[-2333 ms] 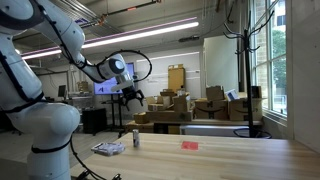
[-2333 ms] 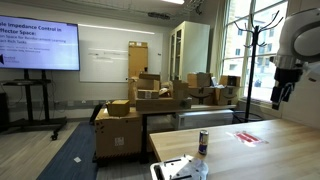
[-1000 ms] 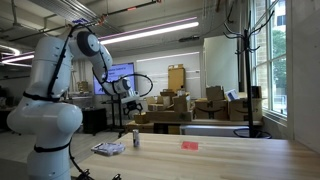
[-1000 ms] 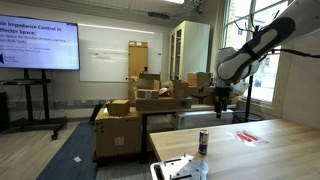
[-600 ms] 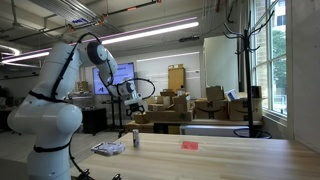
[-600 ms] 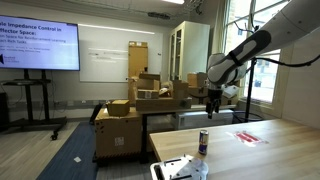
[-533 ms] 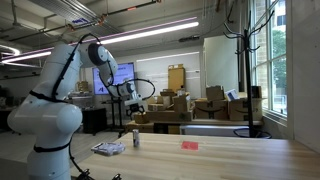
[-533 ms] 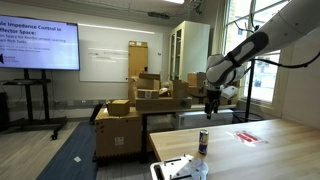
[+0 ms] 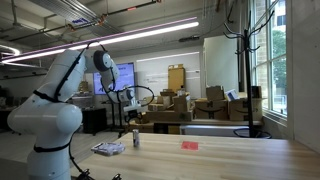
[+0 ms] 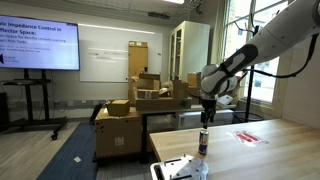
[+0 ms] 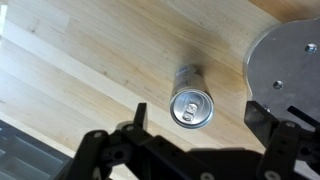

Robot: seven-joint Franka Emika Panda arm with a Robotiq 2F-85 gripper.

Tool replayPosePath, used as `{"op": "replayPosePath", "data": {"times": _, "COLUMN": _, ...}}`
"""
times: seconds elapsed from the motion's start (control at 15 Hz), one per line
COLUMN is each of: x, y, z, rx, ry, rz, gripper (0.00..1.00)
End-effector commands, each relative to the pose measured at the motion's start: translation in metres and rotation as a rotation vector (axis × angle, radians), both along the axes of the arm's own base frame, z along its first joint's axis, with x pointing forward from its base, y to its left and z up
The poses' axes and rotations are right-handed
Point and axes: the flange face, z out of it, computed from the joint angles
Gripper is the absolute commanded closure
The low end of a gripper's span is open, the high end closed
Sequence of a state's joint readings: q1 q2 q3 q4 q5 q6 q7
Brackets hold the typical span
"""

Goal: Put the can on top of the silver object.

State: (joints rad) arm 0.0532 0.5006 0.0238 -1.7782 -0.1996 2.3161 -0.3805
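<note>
I should next move my gripper down around the upper part of the can and close, because the can's silver top is between my open fingers but still below them.
The can (image 9: 136,139) stands upright on the wooden table, dark with a paler band; it also shows in the other exterior view (image 10: 203,142). In the wrist view I look down on its silver top (image 11: 191,108). The silver object (image 9: 108,148) lies flat on the table beside the can; it also shows in an exterior view (image 10: 180,168) and at the right edge of the wrist view (image 11: 285,60). My gripper (image 9: 128,108) hangs above the can (image 10: 207,116), apart from it. Its jaws (image 11: 200,128) are open and empty, one finger on each side of the can top.
A small flat red piece (image 9: 190,145) lies on the table away from the can, seen too in an exterior view (image 10: 247,137). The wooden table (image 9: 230,160) ends close to the silver object. Cardboard boxes (image 10: 140,105) and a coat stand (image 10: 262,45) are behind it.
The arm has swung in from high and off to the side and come down; the gripper now hangs over the can. Can and silver object have not moved.
</note>
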Motion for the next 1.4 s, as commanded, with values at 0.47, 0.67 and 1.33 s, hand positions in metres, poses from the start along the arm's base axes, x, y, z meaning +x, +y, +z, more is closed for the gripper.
{"op": "replayPosePath", "data": {"times": 0.47, "x": 0.022, "y": 0.004, "z": -0.035, "rx": 0.025, "ry": 0.036, "rz": 0.004, "gripper": 0.0}}
{"op": "replayPosePath", "data": {"times": 0.67, "x": 0.028, "y": 0.006, "z": -0.04, "rx": 0.029, "ry": 0.041, "rz": 0.004, "gripper": 0.0}}
{"op": "replayPosePath", "data": {"times": 1.33, "x": 0.034, "y": 0.006, "z": -0.066, "rx": 0.039, "ry": 0.08, "rz": 0.003, "gripper": 0.0}}
